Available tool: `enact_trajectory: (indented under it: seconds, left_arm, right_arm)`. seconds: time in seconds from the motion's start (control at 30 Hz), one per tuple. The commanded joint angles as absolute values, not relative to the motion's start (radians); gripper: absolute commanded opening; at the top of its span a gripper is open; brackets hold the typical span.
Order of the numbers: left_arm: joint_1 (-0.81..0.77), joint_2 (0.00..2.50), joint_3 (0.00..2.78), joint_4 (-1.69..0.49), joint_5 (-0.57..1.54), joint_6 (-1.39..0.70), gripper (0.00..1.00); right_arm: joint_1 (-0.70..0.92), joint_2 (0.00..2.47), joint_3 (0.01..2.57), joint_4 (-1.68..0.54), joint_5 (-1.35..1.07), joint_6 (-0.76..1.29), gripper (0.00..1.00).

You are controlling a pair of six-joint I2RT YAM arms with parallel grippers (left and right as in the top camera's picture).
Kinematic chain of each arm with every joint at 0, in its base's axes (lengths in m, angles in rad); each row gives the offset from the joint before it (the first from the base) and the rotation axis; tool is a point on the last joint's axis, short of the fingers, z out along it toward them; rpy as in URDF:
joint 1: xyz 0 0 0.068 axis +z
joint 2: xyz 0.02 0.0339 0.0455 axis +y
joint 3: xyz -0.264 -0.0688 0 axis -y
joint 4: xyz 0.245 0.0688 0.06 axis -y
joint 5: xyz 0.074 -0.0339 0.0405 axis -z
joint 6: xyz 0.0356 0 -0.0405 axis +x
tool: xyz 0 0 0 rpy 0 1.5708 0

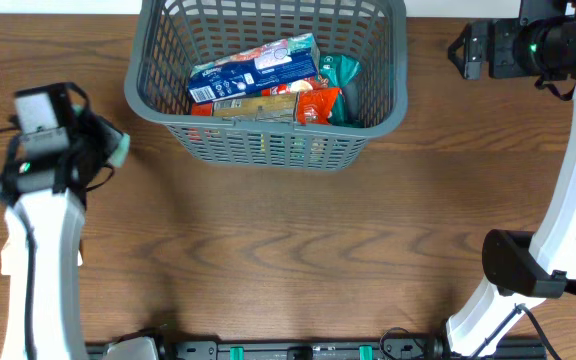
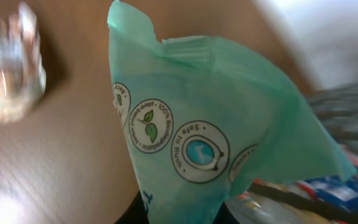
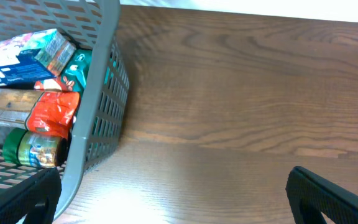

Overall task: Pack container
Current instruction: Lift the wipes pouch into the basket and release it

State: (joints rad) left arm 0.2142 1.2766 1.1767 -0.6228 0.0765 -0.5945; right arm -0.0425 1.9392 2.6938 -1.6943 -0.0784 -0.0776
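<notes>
The basket's free space beside the blue box is to the right of my left gripper in the overhead view: I should rise across the basket's rim, lower and release.
The dark grey slotted basket [image 1: 268, 140] stands at the top middle of the table and holds several snack packets, among them a blue box [image 1: 253, 68] and a red packet [image 1: 318, 103]. It also shows in the right wrist view [image 3: 101, 93]. My left gripper [image 1: 108, 148] is left of the basket, shut on a light green packet [image 2: 197, 137] with round printed badges; the packet fills the left wrist view. My right gripper [image 3: 173, 199] is open and empty, over bare table to the right of the basket.
A crinkled clear wrapper [image 2: 8, 68] lies blurred on the table at the upper left of the left wrist view. The wooden table [image 1: 298, 250] spreads in front of the basket. The right arm's base [image 1: 518, 265] stands at the lower right.
</notes>
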Motion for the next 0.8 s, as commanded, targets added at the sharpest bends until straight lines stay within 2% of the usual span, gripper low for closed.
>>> enact_trajectory:
  seconds: [0.0,0.27,0.4,0.57,0.63,0.7,0.77]
  left_arm:
    - [0.217,1.180,1.230,-0.585,0.134,-0.368,0.06]
    - [0.170,1.177,1.381,-0.572,0.438,0.081,0.06]
    - [0.071,1.248,1.488,-0.592,0.440,0.318,0.06]
    - [-0.038,1.384,1.641,-0.589,0.399,0.515,0.06]
    - [-0.079,1.450,1.690,-0.583,0.400,0.680,0.06]
    - [-0.109,1.507,1.704,-0.548,0.399,0.847,0.06]
    - [-0.124,1.560,1.704,-0.483,0.372,0.908,0.06]
  right_arm:
    - [-0.051,1.929,2.707,-1.697,-0.086,-0.084,0.99]
    - [-0.051,1.929,2.707,-1.698,-0.087,-0.084,0.99]
    - [-0.051,1.929,2.707,-1.698,-0.088,-0.084,0.99]
    - [-0.051,1.929,2.707,-1.698,-0.088,-0.083,0.99]
    - [-0.051,1.929,2.707,-1.698,-0.088,-0.083,0.99]
    - [-0.051,1.929,2.707,-1.698,-0.088,-0.083,0.99]
    - [-0.051,1.929,2.707,-1.698,-0.095,-0.084,0.99]
